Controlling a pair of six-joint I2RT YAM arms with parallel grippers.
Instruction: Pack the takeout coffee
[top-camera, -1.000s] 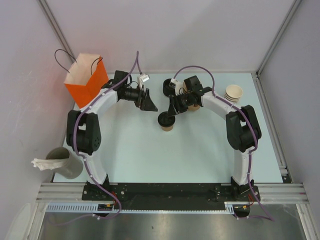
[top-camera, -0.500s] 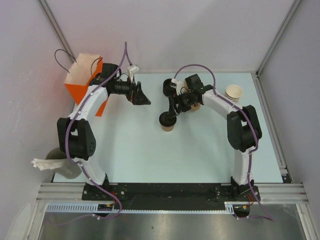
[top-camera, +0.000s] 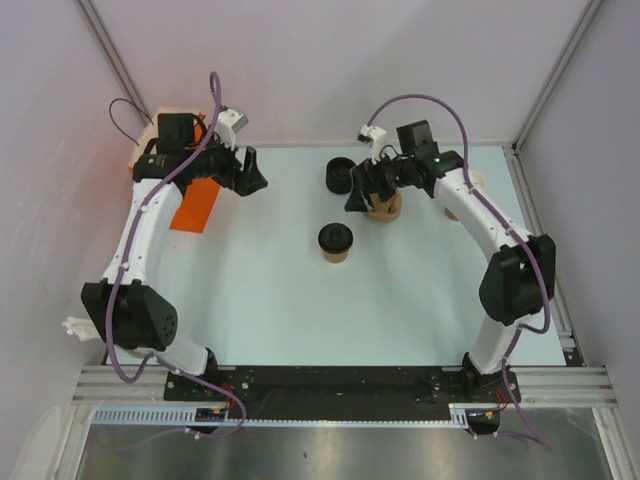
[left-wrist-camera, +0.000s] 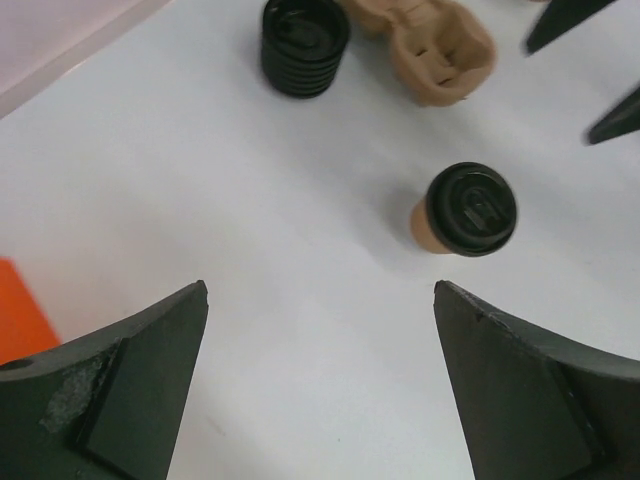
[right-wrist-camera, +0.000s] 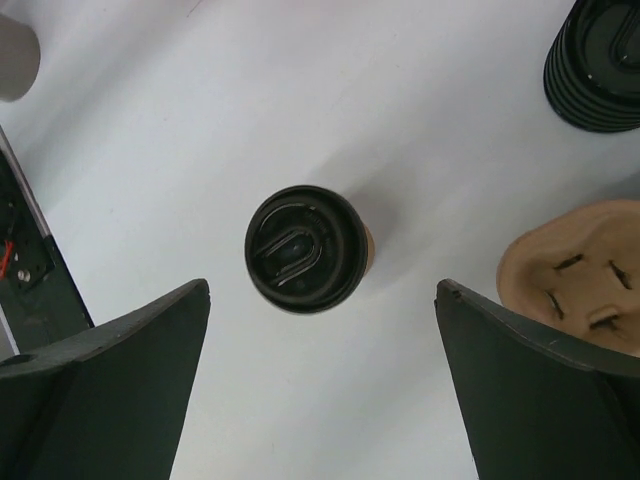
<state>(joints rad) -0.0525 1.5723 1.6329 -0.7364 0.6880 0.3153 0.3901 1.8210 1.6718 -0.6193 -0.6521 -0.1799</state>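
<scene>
The coffee is standing upright with its black lid (right-wrist-camera: 306, 250) uncovered, so my right gripper will swing back toward my base and go down over the coffee's lid while its fingers close.
The takeout coffee (top-camera: 336, 242), a tan paper cup with its black lid on, stands upright by itself mid-table. It also shows in the left wrist view as the coffee (left-wrist-camera: 465, 210) far ahead of the fingers, and in the right wrist view as the coffee (right-wrist-camera: 305, 250) below and just ahead of the fingertips. My right gripper (top-camera: 357, 192) hovers open beyond it, touching nothing. Open as well, my left gripper (top-camera: 250, 172) is at the far left beside the orange bag (top-camera: 194, 206), with bare table between its fingers.
A stack of black lids (top-camera: 340, 175) and the brown moulded carrier (top-camera: 384, 208) sit at the back, under and beside the right gripper. The orange bag is largely hidden by the left arm. White tissue (top-camera: 75, 325) pokes out at the table's left edge.
The right gripper opened, let go of the lidded cup and rose back toward the carrier. The left arm swung left and back toward the orange bag.
</scene>
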